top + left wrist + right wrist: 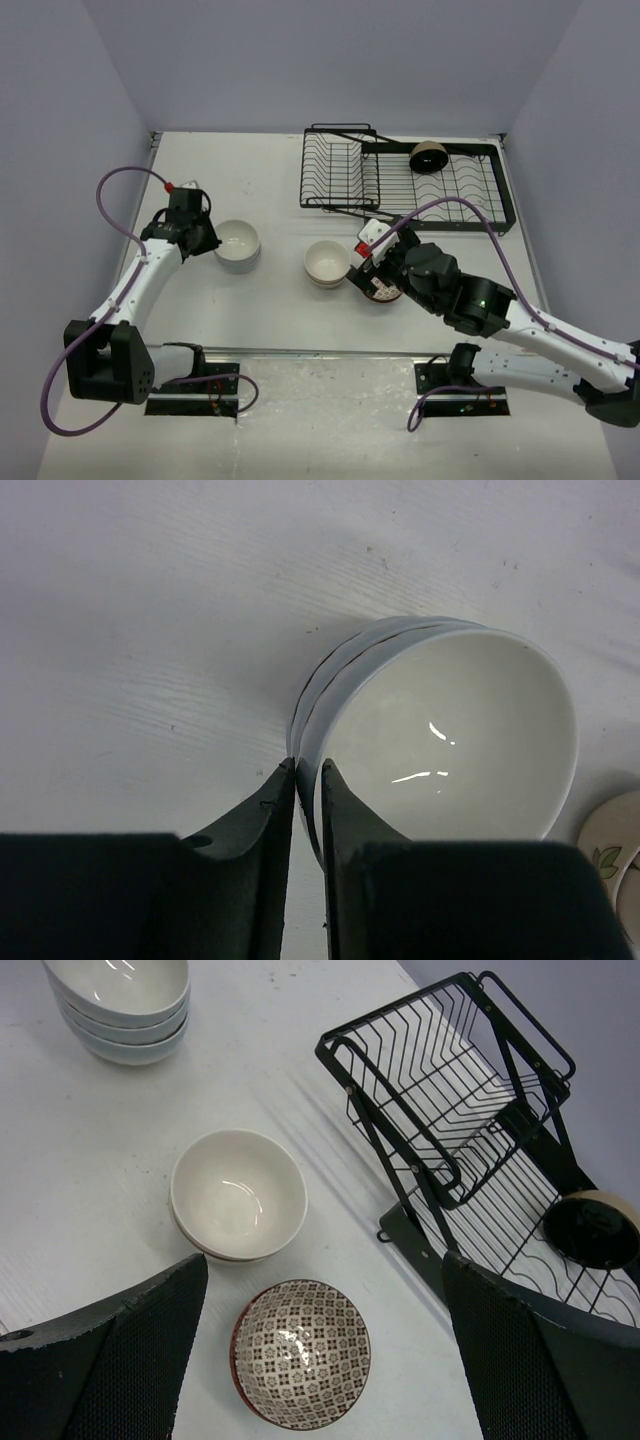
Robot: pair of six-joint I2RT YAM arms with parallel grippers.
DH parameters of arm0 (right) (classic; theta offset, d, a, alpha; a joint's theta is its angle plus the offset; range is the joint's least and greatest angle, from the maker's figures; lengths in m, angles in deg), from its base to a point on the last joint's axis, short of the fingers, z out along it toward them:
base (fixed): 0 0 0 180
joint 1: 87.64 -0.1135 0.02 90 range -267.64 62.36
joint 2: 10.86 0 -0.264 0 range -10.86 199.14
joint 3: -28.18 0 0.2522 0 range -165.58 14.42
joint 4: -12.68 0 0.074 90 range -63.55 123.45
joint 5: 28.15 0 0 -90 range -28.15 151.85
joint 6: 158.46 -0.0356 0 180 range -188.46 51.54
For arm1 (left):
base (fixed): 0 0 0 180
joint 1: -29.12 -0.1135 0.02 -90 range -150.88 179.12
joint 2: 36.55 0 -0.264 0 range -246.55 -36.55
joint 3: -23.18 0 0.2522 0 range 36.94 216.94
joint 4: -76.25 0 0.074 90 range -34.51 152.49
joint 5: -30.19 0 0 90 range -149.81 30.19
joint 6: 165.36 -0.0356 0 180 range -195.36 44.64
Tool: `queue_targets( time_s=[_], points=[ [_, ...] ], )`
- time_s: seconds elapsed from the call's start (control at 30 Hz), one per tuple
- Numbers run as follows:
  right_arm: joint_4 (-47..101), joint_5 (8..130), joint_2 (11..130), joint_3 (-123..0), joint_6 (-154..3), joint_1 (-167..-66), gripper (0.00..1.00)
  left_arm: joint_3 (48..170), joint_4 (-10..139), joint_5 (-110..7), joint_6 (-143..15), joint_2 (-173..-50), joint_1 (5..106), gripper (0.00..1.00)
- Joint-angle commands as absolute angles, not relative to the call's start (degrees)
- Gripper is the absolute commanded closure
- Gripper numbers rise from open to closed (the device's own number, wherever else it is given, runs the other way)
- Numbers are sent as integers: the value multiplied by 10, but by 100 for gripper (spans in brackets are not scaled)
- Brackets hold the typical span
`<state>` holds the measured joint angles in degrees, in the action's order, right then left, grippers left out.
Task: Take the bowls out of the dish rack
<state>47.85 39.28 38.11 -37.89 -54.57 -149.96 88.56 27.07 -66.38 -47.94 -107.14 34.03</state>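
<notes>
My right gripper moves outward and to the right in the top view onto the black bowl's rim next, since that bowl alone remains in the rack (pixel 400 190).
The black wire dish rack (pixel 400 190) stands at the back right and holds one bowl with a black inside (pixel 428 157). A stack of white bowls (pixel 238 246) sits left of centre. My left gripper (pixel 207 240) is shut on the rim of the top white bowl (pixel 450 730), one finger inside and one outside (pixel 308 780). My right gripper (pixel 378 270) is open and empty, hovering over a reddish-brown patterned bowl (pixel 302 1350) on the table (pixel 325 1260). A cream bowl stack (pixel 238 1192) sits beside it. The rack (pixel 450 1090) and black bowl (pixel 592 1230) show at the right.
The cream stack (pixel 327 263) lies between the white stack and the patterned bowl (pixel 385 291). A bowl edge with a leaf pattern (pixel 612 855) shows at the right of the left wrist view. The white stack (pixel 125 1005) shows at the top left of the right wrist view. Walls enclose the table.
</notes>
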Motion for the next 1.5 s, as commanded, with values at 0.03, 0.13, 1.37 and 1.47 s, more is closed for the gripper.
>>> queue_targets(
  time_s=[0.03, 0.13, 1.37, 1.47],
  points=[
    [461, 402, 384, -380, -553, -1500, 1, 893, 285, -663, -483, -1053, 338, 81],
    [461, 402, 385, -380, -554, -1500, 1, 895, 280, -658, -484, -1049, 338, 77],
    [144, 424, 941, -666, -177, -934, 1, 902, 307, -764, -546, -716, 491, 0],
    [139, 444, 995, -683, -129, -930, 1, 903, 303, -835, -545, -723, 532, 0]
  ],
)
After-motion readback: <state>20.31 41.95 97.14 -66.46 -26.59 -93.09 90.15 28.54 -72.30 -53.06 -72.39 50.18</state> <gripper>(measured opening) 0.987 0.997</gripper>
